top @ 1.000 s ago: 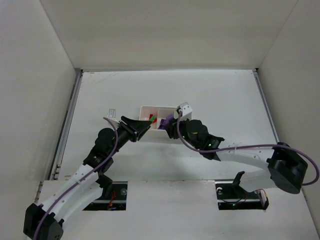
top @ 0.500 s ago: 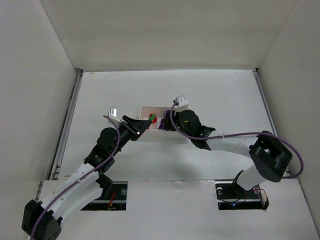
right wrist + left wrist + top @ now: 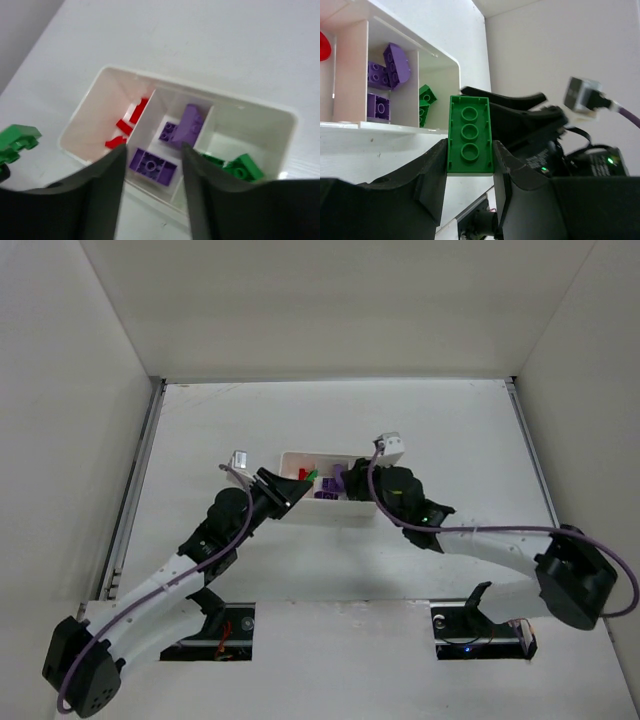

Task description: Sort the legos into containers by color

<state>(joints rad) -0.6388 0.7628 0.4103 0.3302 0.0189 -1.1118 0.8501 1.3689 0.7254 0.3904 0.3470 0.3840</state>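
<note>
The container section past the purple legos holds green ones, so I need to move my left gripper to the right in the top view, over that section, to let go of the green lego.
My left gripper (image 3: 470, 150) is shut on a green lego (image 3: 470, 135), a three-stud brick held just off the near side of the white tray (image 3: 395, 127). From above, this gripper (image 3: 296, 485) and its green lego (image 3: 311, 475) hang over the tray's left end (image 3: 292, 455). My right gripper (image 3: 152, 150) stands open and empty above the containers. Red legos (image 3: 127, 127) lie in the left compartment, purple legos (image 3: 152, 164) in the middle one, and green legos (image 3: 240, 167) in the right one. Seen from above, the right gripper (image 3: 358, 484) is at the tray's right end.
White walls close in the table (image 3: 450, 430) on three sides. The right arm's black wrist (image 3: 530, 125) shows close behind the held green brick in the left wrist view. Both arm bases sit at the near edge.
My right gripper has opened, and the purple brick it carried now lies in the middle compartment; the arm has drawn back right. The left arm has pushed forward toward the tray with the green lego.
</note>
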